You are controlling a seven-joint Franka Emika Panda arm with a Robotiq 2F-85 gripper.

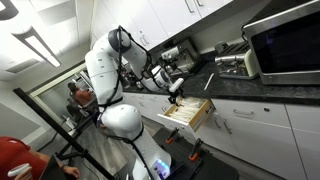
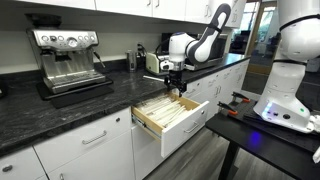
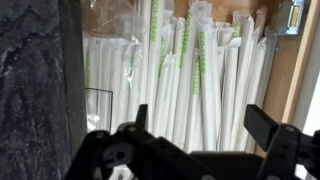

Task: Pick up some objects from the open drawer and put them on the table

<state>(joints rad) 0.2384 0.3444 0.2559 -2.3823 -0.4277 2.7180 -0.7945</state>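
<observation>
My gripper moves down into the open drawer [image 2: 190,126] onto a white paper-wrapped straw [image 2: 168,100] with green print next, since the straws lie below its open, empty fingers.
The drawer [image 2: 190,126] is pulled open under the table [image 2: 70,105], with a white front, a silver bar handle and a pale wood inside. It also shows in an exterior view [image 1: 196,117]. It is full of white paper-wrapped straws [image 3: 185,75], some with green print; they show in an exterior view too [image 2: 165,108]. My gripper [image 2: 177,88] hangs just above the straws near the drawer's back, by the table's edge [image 3: 35,70]. In the wrist view my gripper [image 3: 200,125] is open, its two dark fingers apart over the straws, and empty.
An espresso machine [image 2: 68,58] stands on the table. A microwave [image 1: 285,40] and a toaster-like appliance [image 1: 235,64] stand on it too. A person in red [image 1: 20,158] is near the robot base [image 1: 125,125], and another person [image 1: 80,95] is far back. White cabinet fronts [image 2: 90,145] flank the drawer.
</observation>
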